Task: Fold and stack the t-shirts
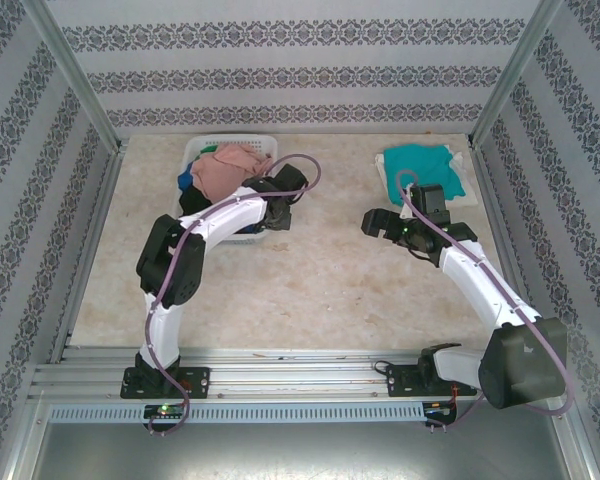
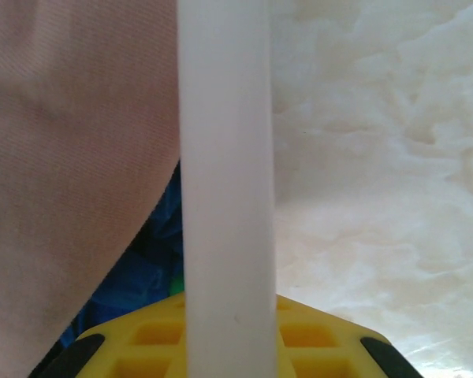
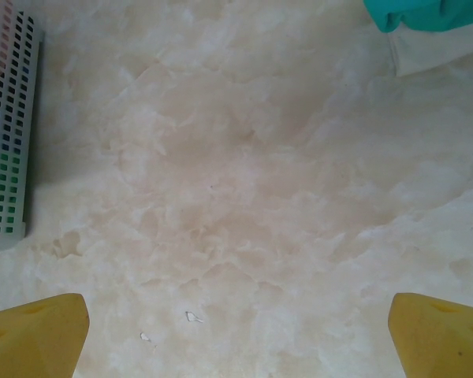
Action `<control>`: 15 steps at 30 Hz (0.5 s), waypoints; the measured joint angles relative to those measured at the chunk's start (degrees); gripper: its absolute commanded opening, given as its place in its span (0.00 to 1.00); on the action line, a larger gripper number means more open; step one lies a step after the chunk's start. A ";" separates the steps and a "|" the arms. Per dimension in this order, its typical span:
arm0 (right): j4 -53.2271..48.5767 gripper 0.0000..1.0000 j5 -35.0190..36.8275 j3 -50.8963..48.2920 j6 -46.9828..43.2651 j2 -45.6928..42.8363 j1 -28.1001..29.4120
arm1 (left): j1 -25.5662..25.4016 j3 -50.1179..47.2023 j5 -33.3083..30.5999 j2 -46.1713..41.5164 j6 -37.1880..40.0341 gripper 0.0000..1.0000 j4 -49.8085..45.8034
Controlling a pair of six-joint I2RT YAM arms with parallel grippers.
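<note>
My left gripper drags the basket (image 1: 202, 148) by its rim to the table's bare back corner across the basket from the gripper next. It then releases it, widening the clear tabletop.
A salmon-pink t-shirt (image 1: 230, 170) tops the pile in the white basket (image 1: 202, 148) at the back left, with blue (image 2: 138, 272) and black cloth under it. My left gripper (image 1: 275, 205) sits at the basket's right wall. In the left wrist view its yellow fingers (image 2: 315, 335) straddle the white rim bar (image 2: 225, 157) and press close on both sides, with the pink shirt (image 2: 63, 157) to the left. A folded teal t-shirt (image 1: 420, 165) lies at the back right. My right gripper (image 1: 380, 222) hangs open over bare table (image 3: 236, 331).
A pale cloth (image 3: 437, 51) lies under the teal shirt (image 3: 426, 14). The basket's slotted wall (image 3: 8, 118) shows at the left of the right wrist view. The marble tabletop (image 1: 310, 280) lies between the arms, with patterned walls around it.
</note>
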 measured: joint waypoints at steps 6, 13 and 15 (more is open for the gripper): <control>0.59 0.98 -0.17 -0.44 0.00 0.00 -0.37 | 7.23 -4.04 0.76 -3.15 9.62 0.01 1.64; 1.14 0.98 -0.13 -0.44 0.04 0.02 -0.74 | 19.15 -5.51 0.13 -4.11 21.94 0.00 5.51; 1.22 0.98 -0.13 -0.44 0.07 0.02 -0.74 | 21.62 -5.20 -0.04 -3.89 24.22 0.00 5.90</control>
